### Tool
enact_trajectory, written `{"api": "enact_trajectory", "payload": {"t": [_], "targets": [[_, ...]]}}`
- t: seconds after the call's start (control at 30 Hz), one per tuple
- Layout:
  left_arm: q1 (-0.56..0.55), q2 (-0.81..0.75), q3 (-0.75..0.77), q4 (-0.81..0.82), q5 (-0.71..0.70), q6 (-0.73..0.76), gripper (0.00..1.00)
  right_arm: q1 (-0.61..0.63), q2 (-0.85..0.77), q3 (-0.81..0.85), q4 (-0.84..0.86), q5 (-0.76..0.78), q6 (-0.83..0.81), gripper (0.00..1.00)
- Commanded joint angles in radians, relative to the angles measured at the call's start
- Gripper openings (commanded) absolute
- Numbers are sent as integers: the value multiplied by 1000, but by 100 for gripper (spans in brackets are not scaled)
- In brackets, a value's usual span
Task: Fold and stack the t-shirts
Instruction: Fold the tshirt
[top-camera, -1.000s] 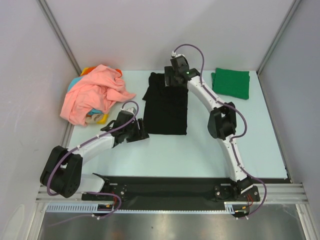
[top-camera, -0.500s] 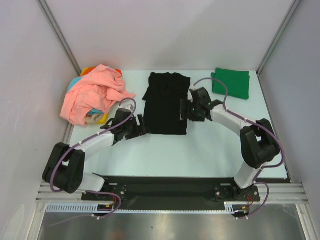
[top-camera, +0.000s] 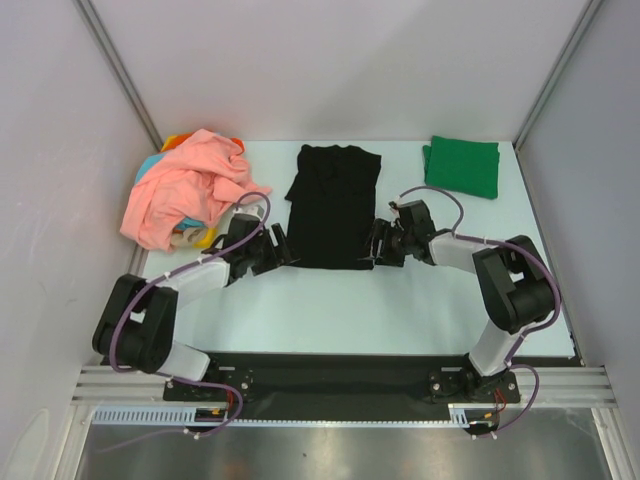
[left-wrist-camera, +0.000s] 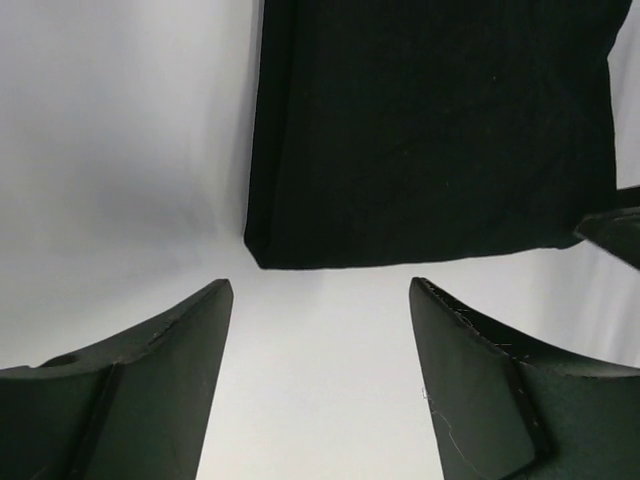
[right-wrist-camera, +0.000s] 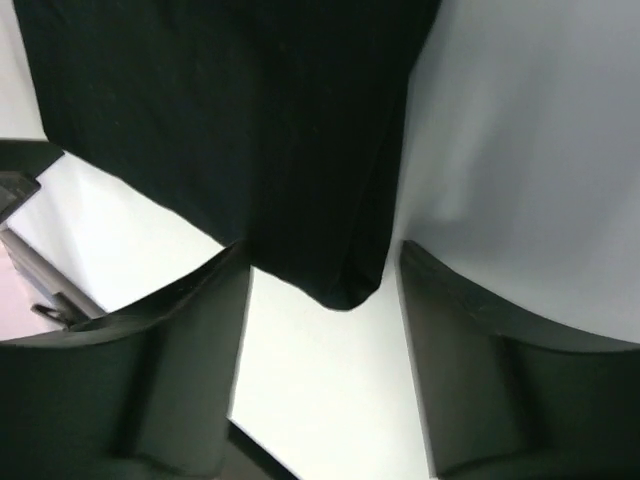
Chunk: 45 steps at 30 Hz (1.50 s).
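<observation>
My left gripper is open and will next ease onto the black t-shirt's near corner on the salmon-pink pile's side, because that corner is still ahead of its fingers.
A black t-shirt lies flat as a long folded strip in the middle of the table. My left gripper is open and empty just short of its near left corner; the left wrist view shows the shirt ahead of the gripper. My right gripper is open at the near right corner. In the right wrist view the shirt's corner sits between the open fingers, not pinched. A folded green t-shirt lies at the back right.
A crumpled pile with a salmon-pink shirt on top of orange, yellow and teal cloth sits at the back left edge. White walls close the table on three sides. The arms' base rail runs along the near edge.
My right arm swung from the shirt's far end down to its near right corner. My left gripper edged closer to the near left corner. The shirt lies as before.
</observation>
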Motion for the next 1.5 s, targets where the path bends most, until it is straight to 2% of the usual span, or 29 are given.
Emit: {"api": "enact_trajectory", "payload": {"t": [0.0, 0.03, 0.07, 0.17, 0.23, 0.37, 0.47, 0.53, 0.63, 0.67, 0.7, 0.9, 1.17, 1.47], "targets": [[6, 17, 10, 74, 18, -24, 77, -4, 24, -49, 91, -55, 32, 62], [6, 27, 8, 80, 16, -28, 77, -5, 20, -69, 96, -61, 34, 56], [6, 32, 7, 84, 13, -30, 76, -11, 17, -80, 103, -65, 40, 39], [6, 55, -10, 122, 14, -45, 75, -22, 14, -106, 123, -84, 40, 21], [6, 79, -19, 145, 22, -54, 73, -24, 21, -108, 114, -88, 34, 13], [6, 122, -30, 179, 24, -71, 66, -30, 24, -112, 112, -96, 28, 9], [6, 144, -39, 211, 25, -85, 56, -36, 23, -114, 109, -96, 26, 6], [6, 162, -36, 226, 25, -93, 42, -38, 23, -115, 111, -104, 28, 0], [6, 173, -21, 229, 18, -84, 18, -39, 15, -117, 117, -116, 31, 0], [6, 172, -19, 226, 8, -79, 4, -39, 14, -119, 119, -119, 31, 0], [6, 164, -15, 216, 5, -71, 0, -38, 9, -120, 117, -119, 31, 0], [-12, 54, -71, 180, 1, -71, 0, -21, -49, -138, 76, -105, 22, 0], [-70, -266, -211, 45, -19, -68, 0, 27, -277, -204, -87, -36, 14, 0], [-227, -621, -229, -284, -82, -165, 0, 97, -603, -290, -300, 71, 63, 0]]}}
